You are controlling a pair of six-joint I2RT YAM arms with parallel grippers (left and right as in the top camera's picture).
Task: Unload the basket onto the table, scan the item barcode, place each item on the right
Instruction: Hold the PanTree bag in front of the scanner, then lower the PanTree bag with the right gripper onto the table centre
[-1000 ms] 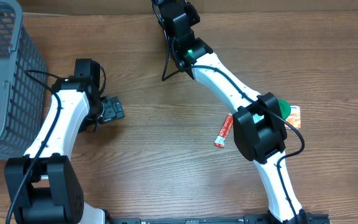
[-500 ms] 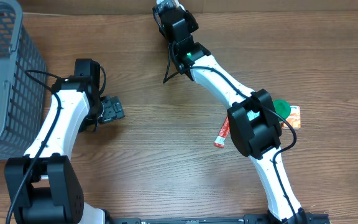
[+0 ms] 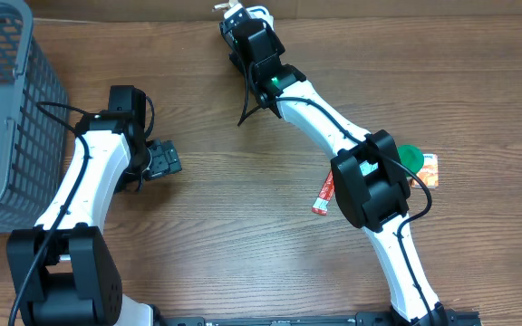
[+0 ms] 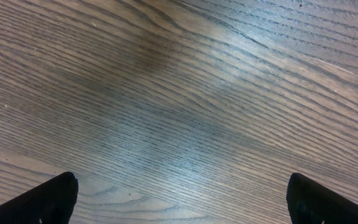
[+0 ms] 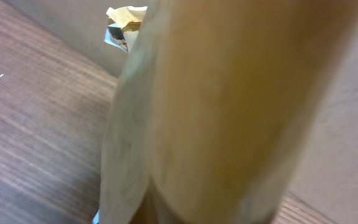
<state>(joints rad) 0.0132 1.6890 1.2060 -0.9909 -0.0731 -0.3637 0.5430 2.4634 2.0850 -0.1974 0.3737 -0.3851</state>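
I will move my right gripper back toward the other items next and let go of the tan paper-like item over the red tube (image 3: pixel 324 194), because those items lie together by the elbow.
A tan, paper-like item (image 5: pixel 229 112) fills the right wrist view, blurred and very close to the camera, and it hides the fingers there. From overhead only its pale end (image 3: pixel 232 8) pokes out past my right gripper (image 3: pixel 241 18), which is at the table's far edge and shut on it. No barcode shows on the visible side. My left gripper (image 3: pixel 165 161) rests low over bare wood at the left. It is open wide, with nothing between its black fingertips (image 4: pixel 55 200).
A grey mesh basket (image 3: pixel 7 109) stands at the far left. A red tube (image 3: pixel 324 191), a green round thing (image 3: pixel 411 156) and an orange packet (image 3: pixel 430 167) lie by the right arm's elbow. A black cable (image 3: pixel 243 100) hangs below the right wrist.
The right wrist has come down and a little away from the far edge, and the item's pale end now shows past the gripper. The left arm has not moved.
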